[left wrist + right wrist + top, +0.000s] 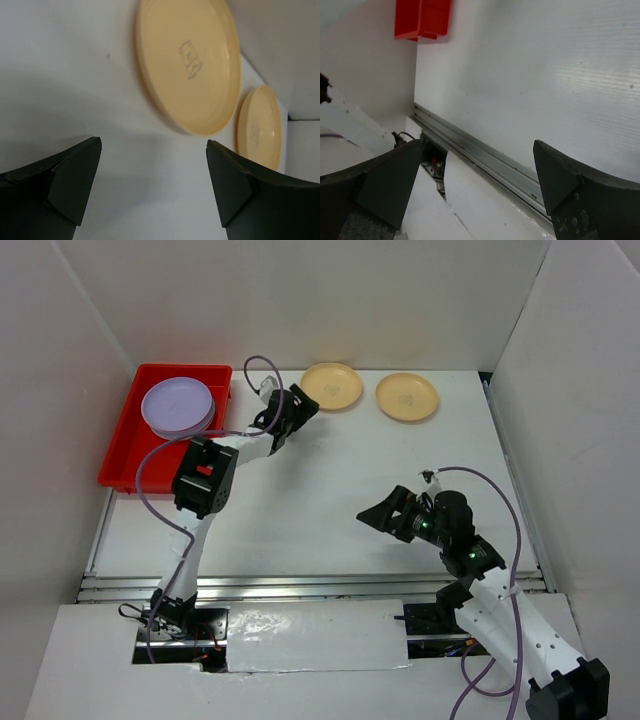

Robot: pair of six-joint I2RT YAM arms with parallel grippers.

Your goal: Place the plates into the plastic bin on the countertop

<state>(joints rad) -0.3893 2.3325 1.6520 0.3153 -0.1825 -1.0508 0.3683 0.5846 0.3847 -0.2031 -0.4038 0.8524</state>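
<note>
Next, my left gripper turns and lowers outward onto the nearer plate's closest rim (156, 100), since that rim is just below and outward of it.
The red plastic bin (122, 468) sits at the back left of the white countertop (330, 475) and holds a stack of purple plates (178, 405). Two cream-yellow plates lie at the back, one (332, 386) just right of my left gripper (303, 403), the other (407, 397) farther right. In the left wrist view the nearer plate (187, 60) and the farther plate (259, 127) lie ahead of the open, empty left gripper (154, 145). My right gripper (378, 512) hangs open over the table's near right, holding nothing. The right wrist view shows the right gripper (477, 145) and a corner of the bin (422, 20).
A metal rail (300, 585) runs along the near edge of the table, also visible as the rail (485, 152) in the right wrist view. White walls enclose the table on the left, back and right. Purple cables trail from both arms.
</note>
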